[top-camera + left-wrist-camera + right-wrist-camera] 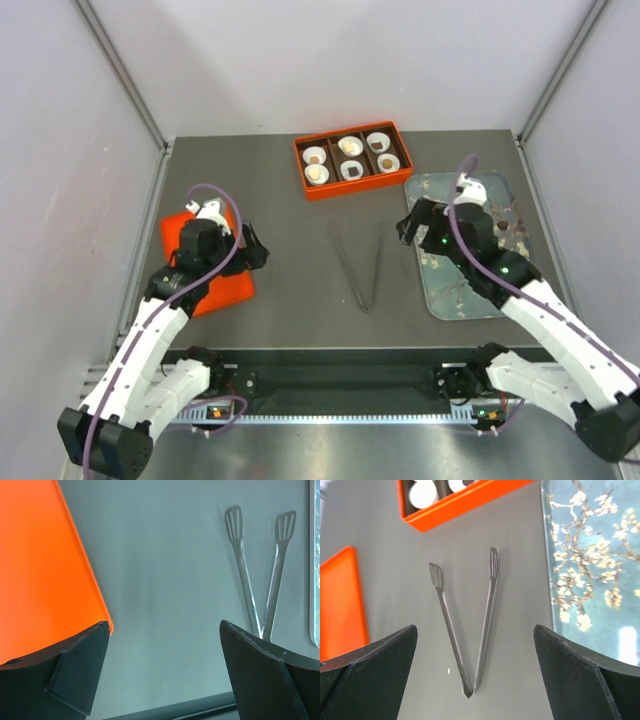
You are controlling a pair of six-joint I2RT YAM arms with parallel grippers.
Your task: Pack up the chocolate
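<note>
My left gripper moves outward and down onto the lid's side facing the tongs next, since its open fingers still span mostly bare table.
An orange box [352,187] stands at the back centre. Its compartments hold white paper cups with chocolate [351,170] lumps in them. A grey-blue blossom tray [470,300] lies at the right, and a small dark lump [501,228] that may be chocolate lies on it beside my right arm. Metal tongs [351,270] lie open on the table between my arms. My left gripper [255,250] is open and empty at the orange lid's right edge. My right gripper [408,225] is open and empty over the tray's left edge, with the tongs [485,615] between its fingers in the right wrist view.
A flat orange lid [215,285] lies at the left under my left wrist and shows in the left wrist view [40,570]. That view also shows the tongs [246,580] to the right. The right wrist view shows the box wall [470,505] and the tray [585,570].
</note>
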